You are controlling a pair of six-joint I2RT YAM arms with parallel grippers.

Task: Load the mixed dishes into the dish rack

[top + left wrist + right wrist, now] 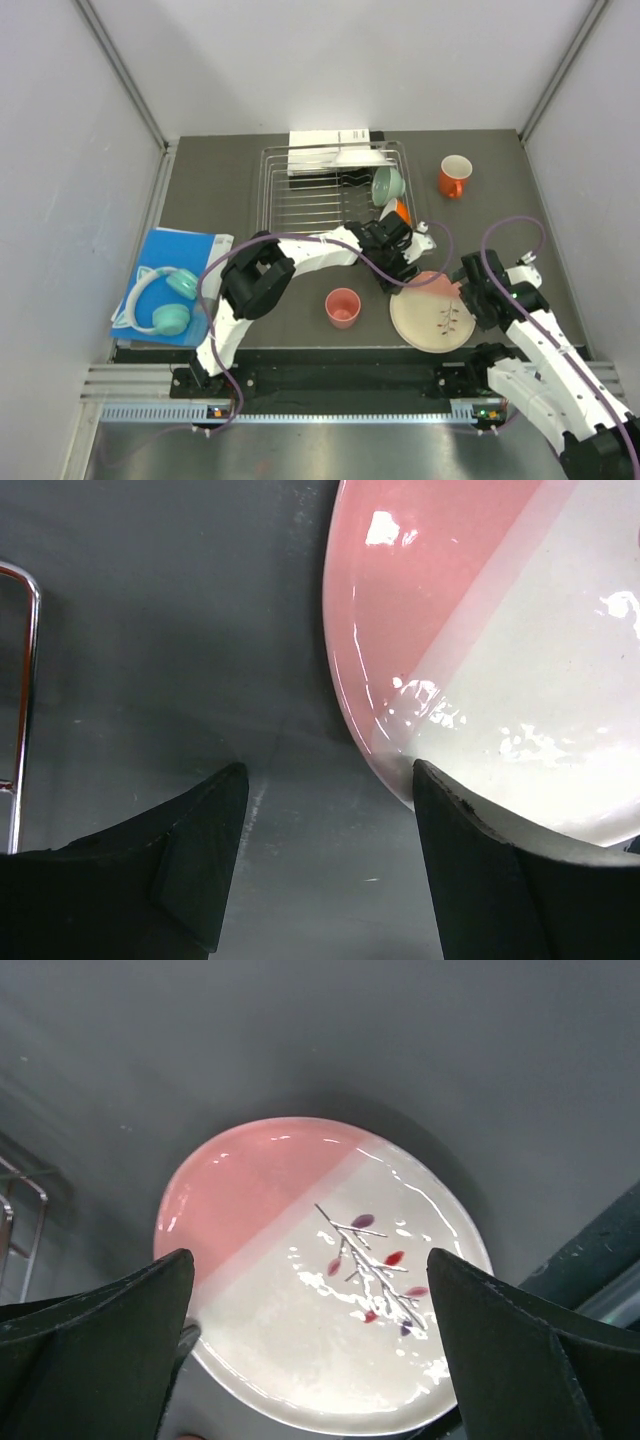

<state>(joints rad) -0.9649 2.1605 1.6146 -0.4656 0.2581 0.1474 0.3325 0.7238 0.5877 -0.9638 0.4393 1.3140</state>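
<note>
The robot's right gripper should move down onto the plate's white rim (456, 1209) opposite the left gripper, with one finger on each side, since the bare table beside it leaves room for a finger.
The pale pink plate (430, 315) lies flat on the table at the front right, half pink and half white with a twig print (330, 1290). My left gripper (402, 273) is open at the plate's upper left rim; its right finger (470, 860) overlaps the plate (480, 650), and bare table shows between its fingers. My right gripper (463, 291) hangs open over the plate's right side, holding nothing. The dish rack (300, 205) holds a white plate (362, 157), a mint-green bowl (388, 183) and an orange bowl (399, 210). The orange mug (455, 176) and small pink cup (343, 307) stand on the table.
A blue sheet (190, 250) with teal headphones (168, 300) lies at the left. White printed paper (325, 139) sits behind the rack. A rack wire (28, 680) shows at the left of the left wrist view. Grey walls enclose the table.
</note>
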